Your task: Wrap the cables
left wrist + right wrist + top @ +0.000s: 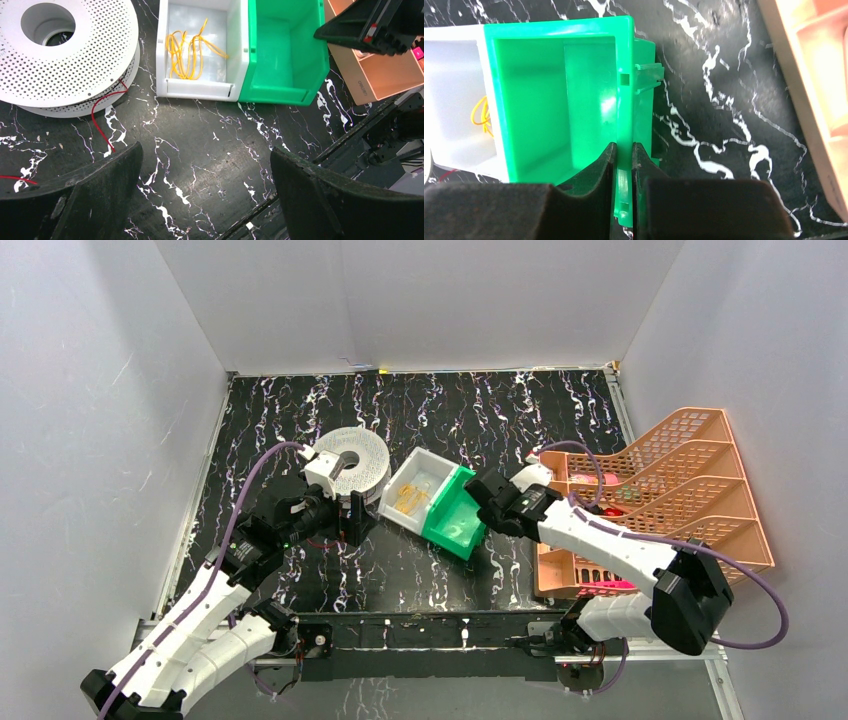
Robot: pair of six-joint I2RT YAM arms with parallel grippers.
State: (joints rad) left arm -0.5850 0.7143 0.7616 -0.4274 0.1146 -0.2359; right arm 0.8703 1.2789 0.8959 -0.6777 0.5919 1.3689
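The green bin's side needs to be let go over the bare black tabletop next, after I turn my right gripper and pull the green bin point(554, 100) outward, because that clear spot is outward of the gripper.
A tangle of thin yellow-orange cable point(190, 50) lies inside the white bin point(165, 50), also seen in the top view point(410, 498). A thin red cable point(102, 112) trails from under the white perforated spool point(65, 55) onto the black table. The spool point(352, 462) sits left of the bins. My left gripper point(206, 165) hovers open over bare table in front of the spool and bins, nothing between its fingers. My right gripper point(623, 155) is shut on the right wall of the green bin point(554, 100), which stands joined to the white bin.
An orange mesh rack point(668, 495) with several tiers stands at the right, holding pink items. Grey walls enclose the black marbled table point(430, 410). The metal rail point(430, 625) runs along the near edge.
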